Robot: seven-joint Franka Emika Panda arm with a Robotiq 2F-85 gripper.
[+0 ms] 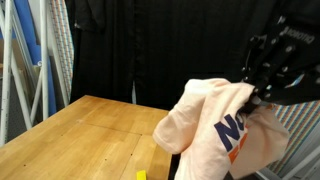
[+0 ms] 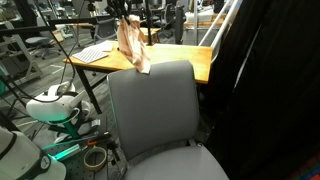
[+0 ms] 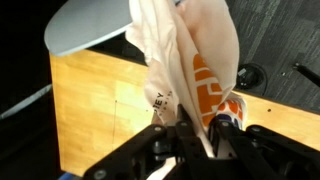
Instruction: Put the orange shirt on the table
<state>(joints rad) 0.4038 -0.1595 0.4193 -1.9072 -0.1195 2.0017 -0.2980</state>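
Note:
I should next carry the shirt (image 1: 215,135) in my gripper outward over the open wood (image 1: 136,148) by the yellow object and let it go there, because the cloth hangs past the table's edge.
The orange shirt (image 1: 215,135) is pale peach with blue and orange lettering. It hangs bunched from my gripper (image 1: 262,85) above the right end of the wooden table (image 1: 80,135). In an exterior view the shirt (image 2: 132,48) dangles past the table's edge, most of it clear of the tabletop. In the wrist view my gripper (image 3: 197,130) is shut on the shirt (image 3: 195,55), with fabric pinched between the fingers and the cloth hanging away over the edge of the wood.
A grey office chair (image 2: 155,110) stands at the table's near edge; its backrest also shows in the wrist view (image 3: 85,25). A flat white board with a grid pattern (image 2: 97,53) lies on the table. A small yellow object (image 1: 141,175) sits on the wood. Black curtains (image 1: 150,45) hang behind.

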